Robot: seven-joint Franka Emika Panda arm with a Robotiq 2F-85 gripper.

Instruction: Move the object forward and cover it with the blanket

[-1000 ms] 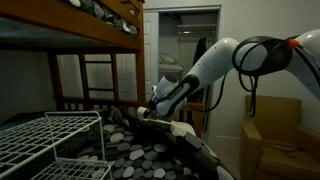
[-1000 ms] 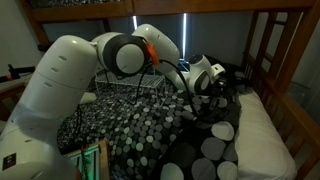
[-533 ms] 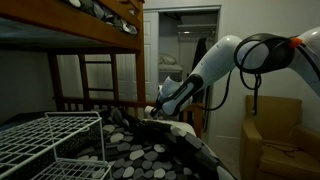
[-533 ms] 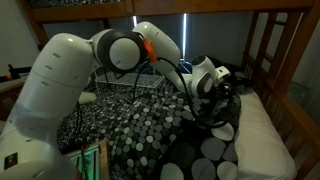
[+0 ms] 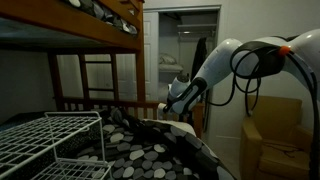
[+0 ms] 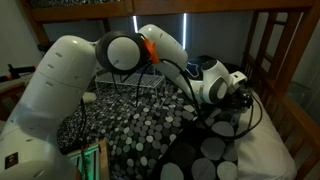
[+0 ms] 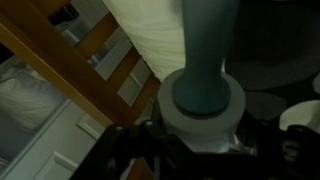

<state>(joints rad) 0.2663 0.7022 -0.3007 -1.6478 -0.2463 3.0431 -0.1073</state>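
Observation:
My gripper holds the object and will lower it past the blanket's edge first, then open to put it on the bare white sheet [image 7: 154, 32].
The blanket [image 5: 140, 150], black with white and grey round spots, is spread over the lower bunk in both exterior views [image 6: 130, 125]. My gripper [image 5: 176, 101] hangs above its far edge and, in an exterior view, near the white sheet [image 6: 238, 92]. In the wrist view the gripper [image 7: 203, 140] is shut on the object [image 7: 205, 95], a white round piece with a blue-grey top and a blue-grey stem. The object is held off the bed. It is hard to make out in the exterior views.
A white wire rack [image 5: 50, 140] stands in the foreground. A wooden bunk frame and ladder [image 5: 98, 75] are behind the bed, and a wooden rail [image 6: 290, 70] runs beside the white sheet [image 6: 265, 140]. A yellow armchair [image 5: 275, 135] stands beside the bed.
My gripper has moved sideways toward the white-sheet side of the bed, carrying the object with it.

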